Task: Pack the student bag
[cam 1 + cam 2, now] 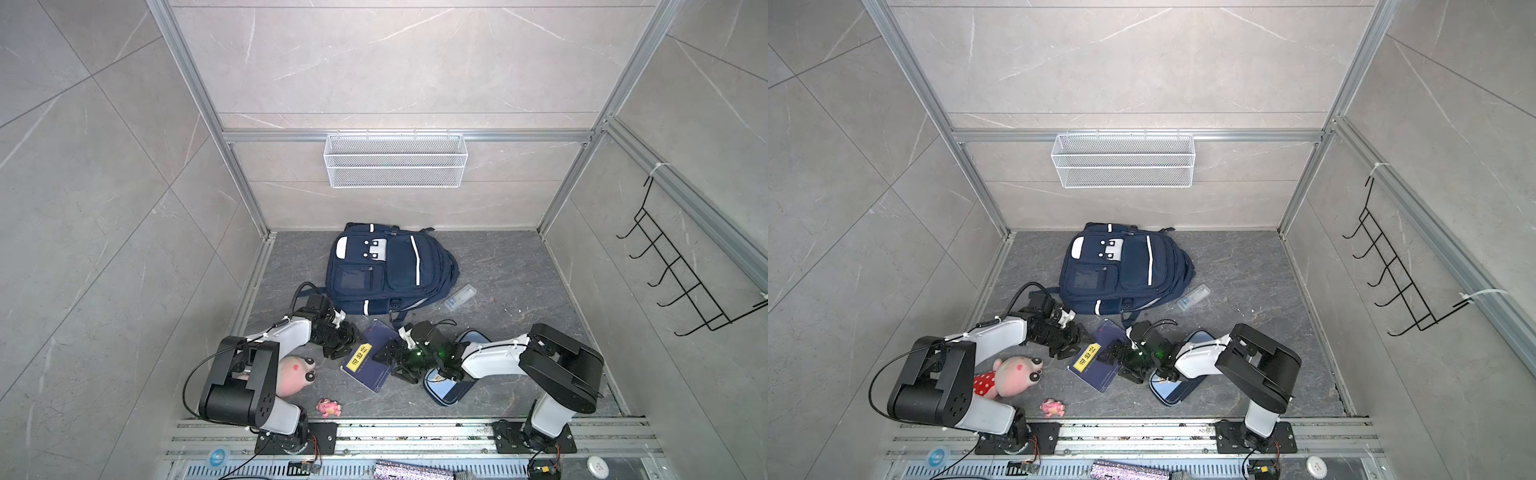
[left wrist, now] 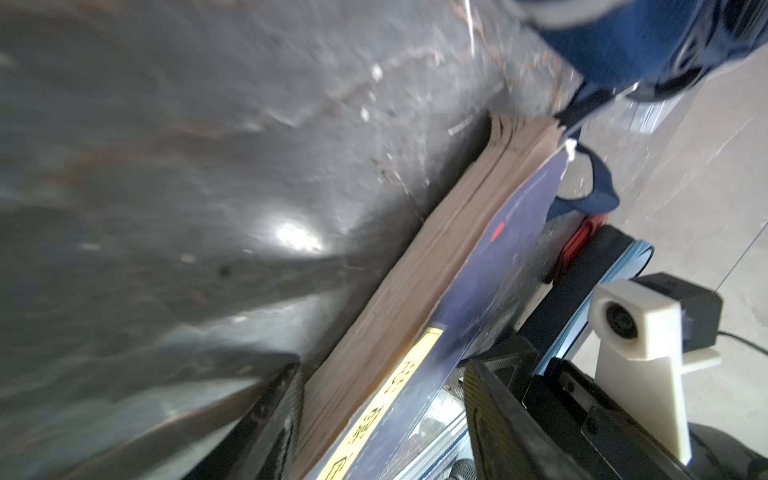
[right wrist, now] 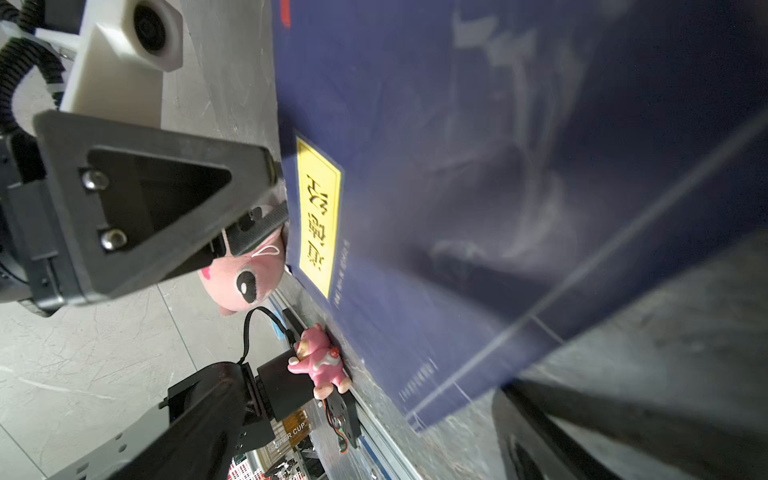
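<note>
The right gripper's low finger stands only beside the cover [image 3: 457, 166], so the gripper should next push onto the middle of the book's edge [image 3: 596, 321] by the pencil case and close.
The student bag [image 1: 390, 270] [image 1: 1125, 270], navy with white stripes, lies flat at the back of the floor, zips shut. In front of it lies a navy book [image 1: 365, 370] [image 1: 1096, 368] with a yellow label. My left gripper [image 1: 347, 345] [image 1: 1071, 340] is open, its jaws straddling the book's left edge; in the left wrist view the page block [image 2: 415, 299] sits between them, with the cover-side finger [image 2: 498, 415] apart from the cover. My right gripper [image 1: 390, 361] [image 1: 1119, 361] stands open at the book's right edge, one finger [image 3: 602, 419] low beside the cover [image 3: 457, 166].
A light-blue and navy pencil case [image 1: 446, 390] lies under the right arm. A pink plush [image 1: 295, 374] and a small pink toy [image 1: 328, 408] lie front left. A clear box [image 1: 460, 297] rests right of the bag. A wire basket [image 1: 395, 160] hangs on the back wall.
</note>
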Motion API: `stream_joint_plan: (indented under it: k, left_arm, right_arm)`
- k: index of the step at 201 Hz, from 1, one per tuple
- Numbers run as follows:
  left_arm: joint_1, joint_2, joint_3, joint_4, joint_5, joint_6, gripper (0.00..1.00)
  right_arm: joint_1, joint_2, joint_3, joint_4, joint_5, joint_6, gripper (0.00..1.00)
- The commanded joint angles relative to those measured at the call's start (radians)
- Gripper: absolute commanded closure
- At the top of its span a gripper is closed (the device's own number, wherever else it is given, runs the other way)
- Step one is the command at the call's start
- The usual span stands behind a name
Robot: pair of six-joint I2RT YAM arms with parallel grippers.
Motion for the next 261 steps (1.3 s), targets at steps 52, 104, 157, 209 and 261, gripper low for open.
stream_joint_plan:
  k: [52, 104, 157, 209, 261]
  left_arm:
    - [-0.070, -0.009, -0.112, -0.043, -0.089, -0.087, 0.59]
    - [-0.085, -0.018, -0.135, -0.024, -0.100, -0.095, 0.63]
    - [-0.110, -0.019, -0.158, -0.002, -0.096, -0.109, 0.72]
    - [-0.149, -0.005, -0.180, 0.032, -0.097, -0.145, 0.74]
    - [-0.183, 0.030, -0.166, 0.052, -0.102, -0.166, 0.74]
  right_arm:
    - [-0.092, -0.075, -0.135, -0.272, 0.202, 0.013, 0.07]
    - [-0.167, -0.107, -0.082, -0.412, 0.195, -0.110, 0.08]
    - [-0.187, 0.008, 0.064, -0.425, 0.128, -0.306, 0.10]
    - [-0.190, 0.042, 0.038, -0.312, 0.076, -0.322, 0.13]
    - [-0.184, 0.123, 0.034, -0.095, -0.177, -0.341, 0.14]
